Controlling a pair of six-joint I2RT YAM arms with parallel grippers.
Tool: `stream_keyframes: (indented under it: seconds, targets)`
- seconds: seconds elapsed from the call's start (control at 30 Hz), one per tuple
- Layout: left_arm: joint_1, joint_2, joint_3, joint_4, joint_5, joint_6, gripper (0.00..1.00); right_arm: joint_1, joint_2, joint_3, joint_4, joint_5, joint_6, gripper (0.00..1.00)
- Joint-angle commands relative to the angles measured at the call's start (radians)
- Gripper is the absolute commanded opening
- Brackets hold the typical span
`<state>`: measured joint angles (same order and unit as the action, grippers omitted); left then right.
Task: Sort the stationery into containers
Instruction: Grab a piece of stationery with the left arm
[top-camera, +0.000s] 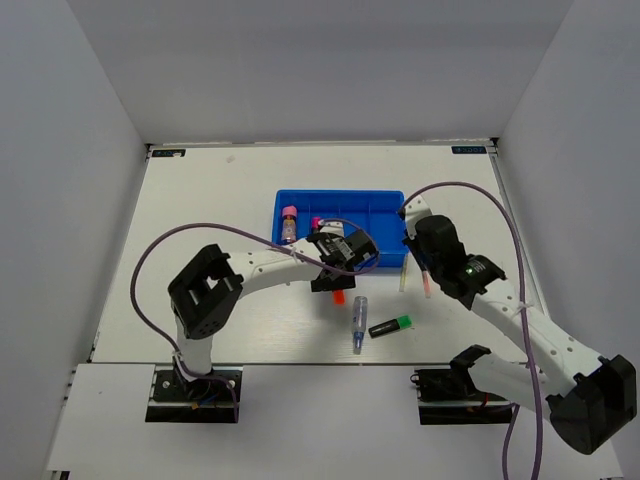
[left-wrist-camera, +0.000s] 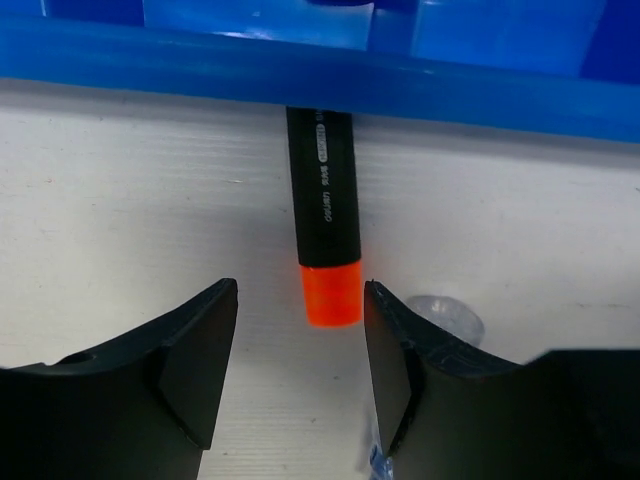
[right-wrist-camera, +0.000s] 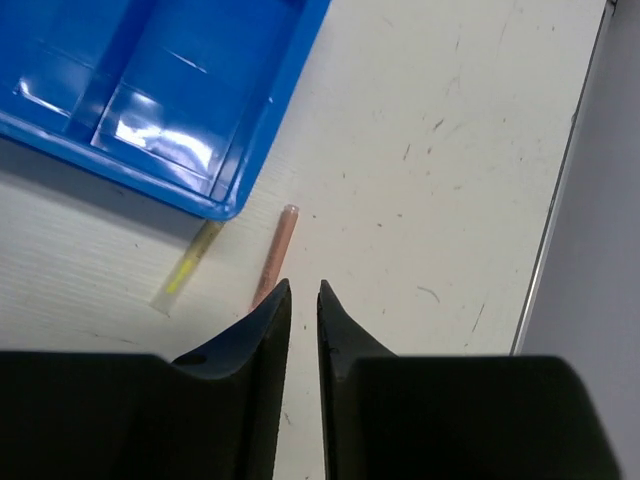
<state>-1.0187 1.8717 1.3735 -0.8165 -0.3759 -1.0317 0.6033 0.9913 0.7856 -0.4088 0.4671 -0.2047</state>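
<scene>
My left gripper moves down and toward the clear pen next, onto the highlighter's black body beside the orange cap (left-wrist-camera: 325, 215). The highlighter sits off-center between my fingers.
A black highlighter with an orange cap (left-wrist-camera: 325, 215) lies on the table, its far end against the blue tray (left-wrist-camera: 150, 60). My left gripper (left-wrist-camera: 300, 297) stands open, its tips on either side of the cap's end and not pressing it. From above, this gripper (top-camera: 335, 280) sits just in front of the blue tray (top-camera: 385, 200). My right gripper (right-wrist-camera: 304, 290) is open by a narrow gap with nothing in it, above the table beside a thin pink stick (right-wrist-camera: 277, 245). A pale-yellow stick (right-wrist-camera: 187, 265) lies near the tray corner (right-wrist-camera: 225, 205).
A clear blue-tipped pen (top-camera: 358, 322) and a green-capped highlighter (top-camera: 391, 326) lie on the table in front of the tray. A pink-capped glue stick (top-camera: 289, 222) and another pink-capped item (top-camera: 316, 222) lie in the tray's left part. White walls enclose the table.
</scene>
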Motion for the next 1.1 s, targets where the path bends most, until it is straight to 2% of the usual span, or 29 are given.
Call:
stream_keyframes:
  seconds: [0.0, 0.2, 0.53, 0.73, 0.77, 0.87, 0.9, 0.93, 0.97, 1.0, 1.07]
  targets:
    - [-0.003, 0.003, 0.048, -0.023, -0.043, -0.074, 0.64, -0.037, -0.037, -0.023, 0.027, -0.016, 0.056, 0.18]
    - [0.005, 0.076, 0.073, -0.003, -0.041, -0.082, 0.64, -0.059, -0.062, -0.04, 0.037, -0.065, 0.062, 0.14]
    - [0.014, 0.149, 0.085, -0.004, -0.037, -0.084, 0.62, -0.08, -0.092, -0.054, 0.039, -0.09, 0.065, 0.14]
    - [0.005, 0.152, 0.047, 0.0, -0.038, -0.103, 0.52, -0.086, -0.106, -0.055, 0.042, -0.105, 0.07, 0.13]
    - [-0.001, 0.155, 0.044, 0.002, -0.035, -0.105, 0.44, -0.091, -0.106, -0.057, 0.041, -0.104, 0.073, 0.13]
    - [-0.007, 0.155, 0.03, -0.003, -0.026, -0.108, 0.31, -0.092, -0.108, -0.055, 0.042, -0.107, 0.074, 0.13]
    - [-0.011, 0.149, 0.027, -0.004, -0.021, -0.11, 0.22, -0.092, -0.109, -0.059, 0.039, -0.108, 0.074, 0.16]
    - [-0.018, 0.142, 0.024, -0.007, -0.018, -0.1, 0.19, -0.094, -0.112, -0.059, 0.039, -0.111, 0.073, 0.22]
    - [-0.023, 0.135, 0.027, -0.01, -0.024, -0.099, 0.16, -0.096, -0.109, -0.059, 0.038, -0.11, 0.07, 0.3]
    - [-0.037, 0.106, 0.032, -0.016, -0.03, -0.09, 0.11, -0.096, -0.111, -0.06, 0.036, -0.111, 0.065, 0.45]
    - [-0.041, 0.075, 0.054, -0.041, -0.047, -0.058, 0.08, -0.099, -0.112, -0.06, 0.039, -0.114, 0.059, 0.57]
